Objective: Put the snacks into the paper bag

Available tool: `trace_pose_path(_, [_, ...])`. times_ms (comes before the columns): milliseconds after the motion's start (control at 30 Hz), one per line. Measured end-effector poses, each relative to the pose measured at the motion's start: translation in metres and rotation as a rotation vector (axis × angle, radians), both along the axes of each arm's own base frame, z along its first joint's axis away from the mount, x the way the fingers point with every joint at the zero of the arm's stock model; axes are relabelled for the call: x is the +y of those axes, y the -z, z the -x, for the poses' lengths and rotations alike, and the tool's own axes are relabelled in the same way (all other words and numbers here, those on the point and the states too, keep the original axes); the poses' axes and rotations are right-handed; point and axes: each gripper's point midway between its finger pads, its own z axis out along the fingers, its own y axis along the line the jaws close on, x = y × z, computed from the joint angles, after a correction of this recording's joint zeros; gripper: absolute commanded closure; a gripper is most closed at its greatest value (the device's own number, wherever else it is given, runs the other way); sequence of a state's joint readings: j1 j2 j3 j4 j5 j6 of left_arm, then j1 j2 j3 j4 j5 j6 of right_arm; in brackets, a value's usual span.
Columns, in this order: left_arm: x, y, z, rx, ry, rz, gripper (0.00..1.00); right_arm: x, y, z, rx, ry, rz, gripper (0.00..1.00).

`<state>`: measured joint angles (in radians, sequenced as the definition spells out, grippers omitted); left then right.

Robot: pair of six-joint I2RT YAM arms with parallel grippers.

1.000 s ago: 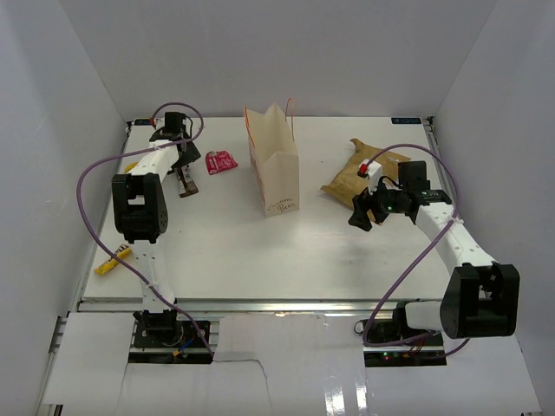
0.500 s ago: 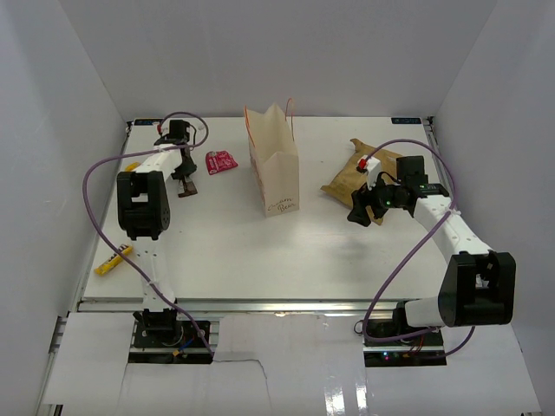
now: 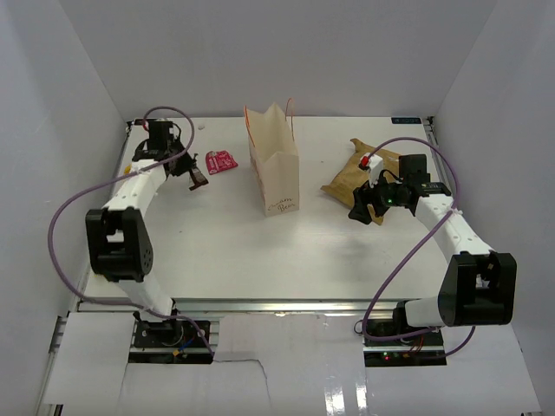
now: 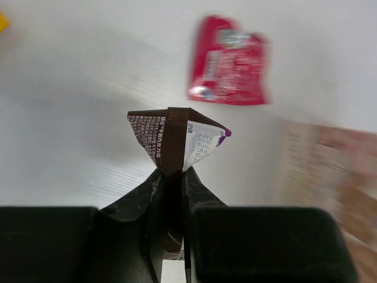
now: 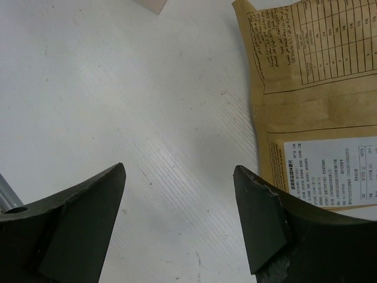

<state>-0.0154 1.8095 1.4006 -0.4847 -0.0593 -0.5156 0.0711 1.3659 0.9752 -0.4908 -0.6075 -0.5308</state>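
My left gripper will next lift the dark-brown packet, carry it across and release it inside the bag's opening [image 3: 273, 139], above the gripper and to its right in the top view.
My left gripper [image 4: 172, 171] is shut on a small dark-brown snack packet [image 4: 171, 132] and holds it well above the table at the back left [image 3: 196, 178]. A red snack packet [image 4: 230, 62] lies a little beyond it, left of the paper bag [image 3: 274, 169]. The bag is cream with red cord handles and stands upright in the middle. My right gripper [image 5: 179, 171] is open and low over the bare table [image 3: 359, 212]. Its right finger is at the near edge of the large brown-gold pouch [image 5: 312, 88], which lies flat right of the bag [image 3: 360, 172].
A yellow wrapper [image 3: 129, 166] peeks out at the table's left edge behind my left arm. White walls close in the table [image 3: 225, 251] on three sides. Purple cables loop off both arms.
My left gripper has shut on the dark-brown packet and raised it toward the red packet, and its elbow has swung down and to the left. The right gripper edged closer to the pouch.
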Motion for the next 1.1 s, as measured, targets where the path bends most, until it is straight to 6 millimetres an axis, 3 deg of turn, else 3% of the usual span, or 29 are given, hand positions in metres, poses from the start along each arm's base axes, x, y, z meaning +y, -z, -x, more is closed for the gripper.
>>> trace_pose_path(100, [-0.027,-0.089,0.005,-0.245,0.057,0.133,0.85,0.000,0.000,0.000,0.000,-0.001,-0.001,0.20])
trace_pose_path(200, [-0.053,-0.192,0.018,-0.519,0.142,0.229,0.85,0.000,0.000,0.000,0.001,0.000,-0.002,0.20])
trace_pose_path(300, [-0.085,-0.270,0.036,-0.715,0.248,0.293,0.85,-0.001,0.000,0.000,0.001,0.002,-0.003,0.20])
trace_pose_path(367, [-0.111,-0.310,0.044,-0.806,0.328,0.327,0.85,-0.001,-0.001,0.000,0.001,0.001,-0.005,0.20])
trace_pose_path(467, [-0.154,-0.348,0.048,-0.878,0.441,0.371,0.85,0.000,-0.001,0.000,0.000,-0.001,-0.008,0.20])
trace_pose_path(567, [-0.197,-0.360,0.042,-0.897,0.534,0.394,0.85,0.000,-0.001,0.000,-0.001,-0.001,-0.008,0.20])
trace_pose_path(667, [-0.230,-0.344,0.024,-0.853,0.588,0.382,0.85,0.000,-0.004,0.000,-0.010,0.000,-0.008,0.20])
trace_pose_path(733, [-0.242,-0.327,0.009,-0.816,0.592,0.356,0.85,0.000,-0.007,0.000,-0.021,0.000,-0.009,0.20])
trace_pose_path(933, [-0.254,-0.261,-0.022,-0.667,0.562,0.255,0.82,-0.004,-0.016,0.000,-0.049,0.013,-0.011,0.20])
trace_pose_path(1067, [-0.251,-0.245,-0.025,-0.621,0.549,0.211,0.69,-0.006,-0.016,-0.001,-0.049,0.018,-0.011,0.20])
trace_pose_path(1100, [-0.251,-0.244,-0.025,-0.619,0.547,0.204,0.58,-0.006,-0.016,-0.001,-0.050,0.019,-0.011,0.20])
